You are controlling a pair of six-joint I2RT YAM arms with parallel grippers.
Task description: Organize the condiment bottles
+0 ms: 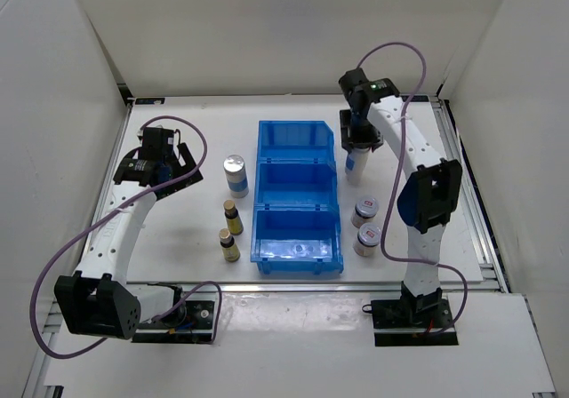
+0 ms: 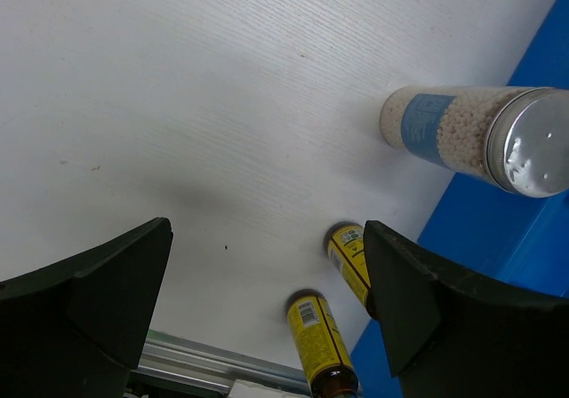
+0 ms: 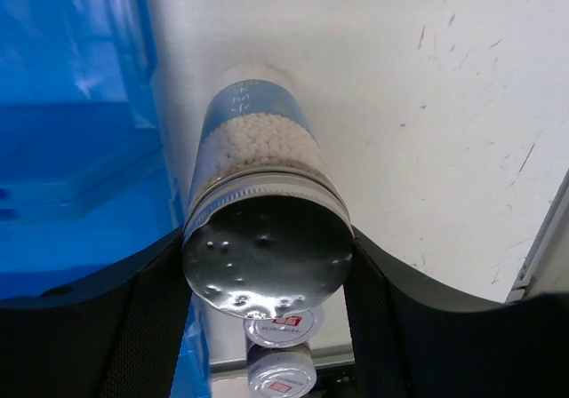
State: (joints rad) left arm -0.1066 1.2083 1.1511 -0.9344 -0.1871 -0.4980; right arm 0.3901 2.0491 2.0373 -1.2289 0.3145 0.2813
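My right gripper needs to raise the white bottle over the side of the bin and bring it down into the bin's far section (image 1: 296,141) (image 3: 62,41), because that section is empty beside the white bottle.
My right gripper (image 1: 359,147) is shut on a tall white bottle (image 1: 356,163) with a blue label, just right of the blue bin's far compartment; in the right wrist view the gripper (image 3: 267,265) has its fingers pressed on both sides of the silver cap (image 3: 265,254). Two squat silver-lidded jars (image 1: 364,211) (image 1: 368,238) stand nearer, also seen in the right wrist view (image 3: 283,325). The second tall white bottle (image 1: 236,174) and two slim yellow-brown bottles (image 1: 233,217) (image 1: 230,245) stand left of the bin. My left gripper (image 1: 174,163) is open and empty, left of them (image 2: 267,309).
The blue three-compartment bin (image 1: 298,238) lies in the middle of the table, its compartments holding no bottles. The table's metal rails run along the right edge (image 1: 471,202) and the near edge. White walls enclose the back and sides.
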